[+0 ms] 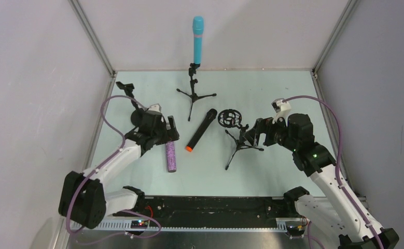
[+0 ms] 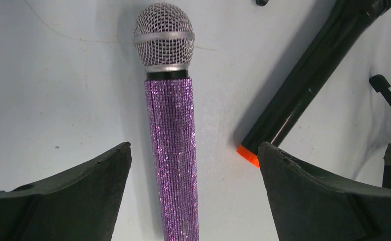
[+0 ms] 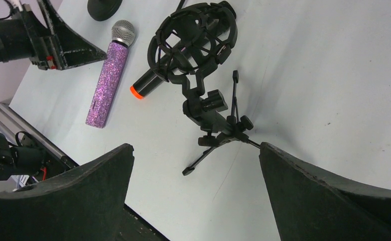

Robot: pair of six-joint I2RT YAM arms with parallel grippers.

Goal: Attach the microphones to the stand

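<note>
My left gripper comes down onto the top of its handle (image 2: 168,86) beneath the silver mesh head next, because the purple glitter microphone (image 2: 170,135) lies flat below my open fingers.
The purple glitter microphone (image 2: 170,135) with a silver mesh head lies flat on the table, and my left gripper (image 2: 194,150) hovers open above its handle, one finger on each side. The black microphone (image 1: 200,129) with an orange end lies beside it, to the right. The turquoise microphone (image 1: 197,40) stands upright in a tripod stand (image 1: 193,96) at the back. A second tripod stand with an empty round shock mount (image 3: 193,42) stands in front of my right gripper (image 3: 196,150), which is open and empty. In the top view the right gripper (image 1: 252,133) sits just right of that stand.
A black round-based stand (image 1: 136,116) sits behind the left arm. Metal frame posts and grey walls (image 1: 44,78) enclose the table on three sides. A black rail (image 1: 210,205) runs along the near edge between the arm bases.
</note>
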